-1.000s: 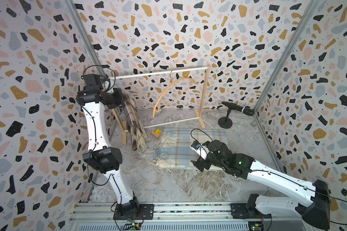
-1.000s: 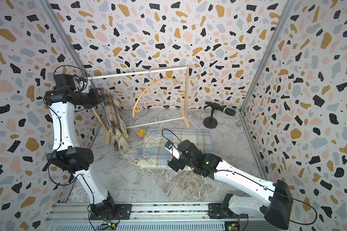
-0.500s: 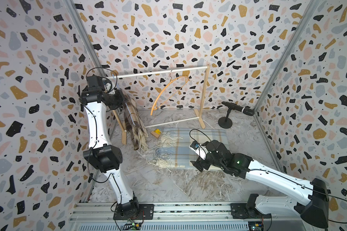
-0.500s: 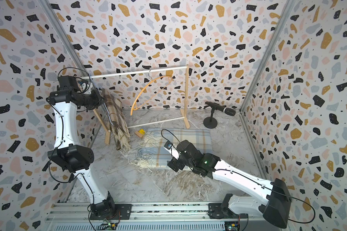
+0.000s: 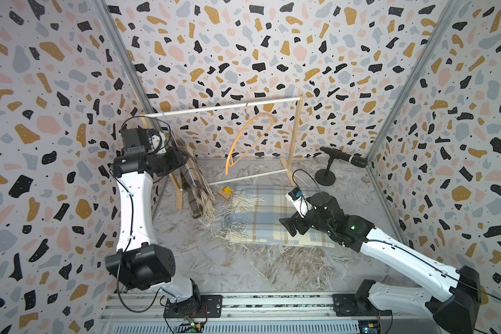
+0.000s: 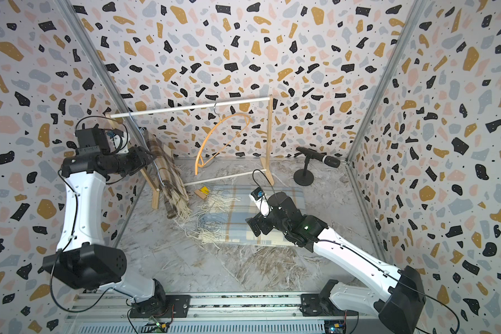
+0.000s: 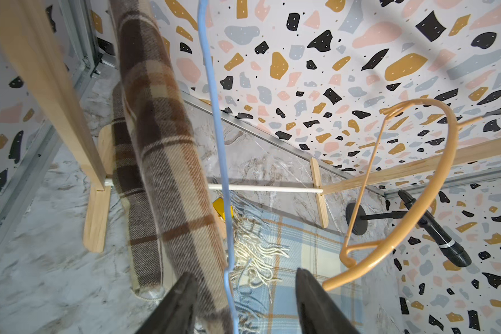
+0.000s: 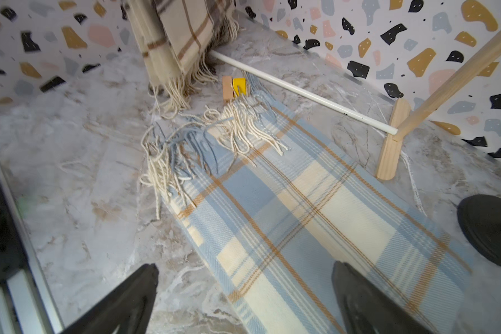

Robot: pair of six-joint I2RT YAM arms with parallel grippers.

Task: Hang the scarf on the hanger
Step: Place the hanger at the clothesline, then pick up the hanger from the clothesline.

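The orange hanger's curved arm, bare of any scarf, is above and outward of my right gripper. Next, the gripper rises outward and closes around it.
A brown plaid scarf hangs folded over a thin blue hanger at the left end of the wooden rack. My left gripper is open. The blue hanger's wire and the scarf's edge stand between its jaws, unclamped. An empty orange hanger hangs further right on the rail. A blue plaid scarf lies flat on the floor, fringe towards the left. My right gripper hovers open just over its near edge, holding nothing.
A black microphone on a round-based stand is at the back right, next to the blue scarf. A small yellow and wood block lies by the rack's lower bar. Patterned walls close in on three sides; the rack's feet rest on the marble floor.
My left gripper has gone from shut to open at the blue hanger, and that arm shifted slightly. The orange hanger has swung a little. The right arm has moved back and a little right.
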